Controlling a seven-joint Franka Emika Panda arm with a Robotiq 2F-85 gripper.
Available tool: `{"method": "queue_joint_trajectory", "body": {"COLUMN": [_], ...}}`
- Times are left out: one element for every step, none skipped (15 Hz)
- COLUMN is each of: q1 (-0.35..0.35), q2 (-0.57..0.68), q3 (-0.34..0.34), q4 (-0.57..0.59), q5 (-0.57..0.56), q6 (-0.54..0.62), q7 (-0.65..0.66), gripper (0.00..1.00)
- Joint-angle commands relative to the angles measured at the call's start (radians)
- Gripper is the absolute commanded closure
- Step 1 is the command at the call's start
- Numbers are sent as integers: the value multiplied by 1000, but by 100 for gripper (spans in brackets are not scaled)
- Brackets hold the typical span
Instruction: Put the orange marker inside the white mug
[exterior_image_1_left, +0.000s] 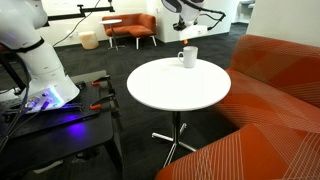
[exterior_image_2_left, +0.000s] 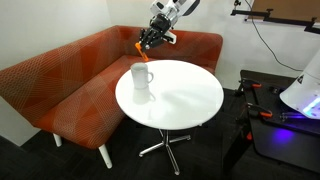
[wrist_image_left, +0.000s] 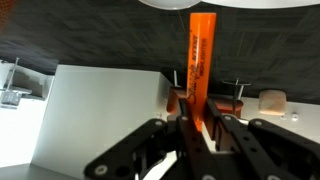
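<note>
The orange marker's loose end is still above the mug's rim, so my gripper should next go down and in over the white mug's open top (exterior_image_1_left: 188, 51) to release the marker.
The white mug (exterior_image_2_left: 141, 77) stands upright near the edge of the round white table (exterior_image_2_left: 185, 105), on the sofa side; it also shows in an exterior view (exterior_image_1_left: 188, 57). My gripper (exterior_image_2_left: 150, 40) hangs in the air above and slightly behind the mug, apart from it. It is shut on the orange marker (exterior_image_2_left: 140, 49), whose free end points down towards the mug. In the wrist view the marker (wrist_image_left: 201, 55) stands out straight from between the shut fingers (wrist_image_left: 199, 125). In an exterior view the gripper (exterior_image_1_left: 187, 32) is small and dark above the mug.
An orange sofa (exterior_image_2_left: 70, 85) curves round the far side of the table and shows again in an exterior view (exterior_image_1_left: 285, 95). The robot base (exterior_image_1_left: 40, 70) stands on a dark cart with tools. An orange armchair stands far back. The table top (exterior_image_1_left: 170, 90) bears only the mug.
</note>
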Motion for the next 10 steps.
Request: {"method": "queue_joint_trajectory", "body": {"q1": [9,11,13,14,13,12,12,12,12,13], "q2": [30,40,49,59,70,82,95,106,119,129], "q3": [-26,-30,-33,-36,-37,-39,-40,-41,-42,-42], "q4": [45,52,59,68,77,86,97,106,117,127], "q5": [47,56,65,72,81,92,97,102,102,102], "q6": [-66,-64,-61,-58,-56,-58,-61,-65,-72,-71], "q7": [-62,-74,-84,-92,-102,-107,-109,-112,-109,-107], "gripper": [95,95,95,95,95,95,95,95,95,95]}}
